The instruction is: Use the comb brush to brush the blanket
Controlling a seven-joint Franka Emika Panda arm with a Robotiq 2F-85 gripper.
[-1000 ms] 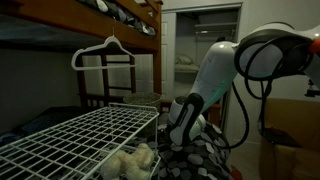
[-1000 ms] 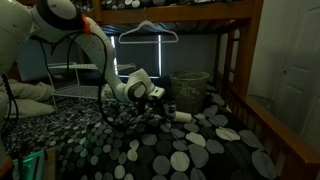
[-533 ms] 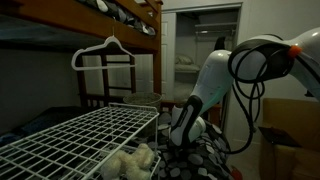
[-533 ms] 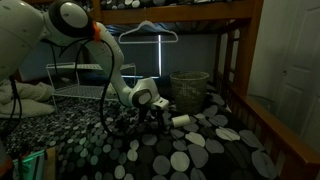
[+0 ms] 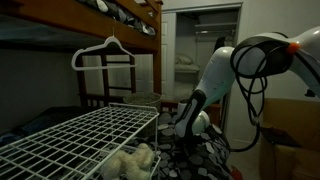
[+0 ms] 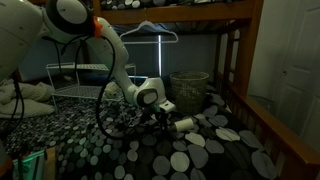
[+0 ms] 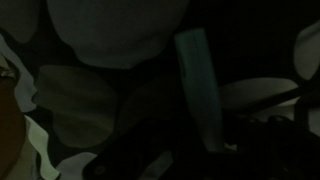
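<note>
My gripper lifts the comb brush next, shifts outward, then lowers it onto the dotted fabric [image 6: 177,114] beside the mesh basket and releases, since the blanket lies open there.
The black blanket [image 6: 190,155] with white and grey dots covers the lower bunk; it also shows in an exterior view [image 5: 207,160] and fills the dark wrist view [image 7: 110,30]. My gripper [image 6: 165,116] is low on the blanket near its middle, pointing down. A pale handle, the comb brush [image 6: 185,124], sticks out from it and lies against the fabric. In the wrist view the brush [image 7: 196,85] runs as a pale strip down into the dark jaws of my gripper [image 7: 200,150], which look shut on it. The brush head is hidden.
A white wire rack [image 5: 80,135] stands in front, with fluffy cream lumps [image 5: 130,160] beneath it. A mesh basket [image 6: 190,88] sits behind the gripper. A white hanger [image 6: 176,40] hangs from the top bunk. The wooden bed post [image 6: 235,70] stands at the right.
My gripper has slid across the blanket toward the bed post with the brush in it; the arm leans further over.
</note>
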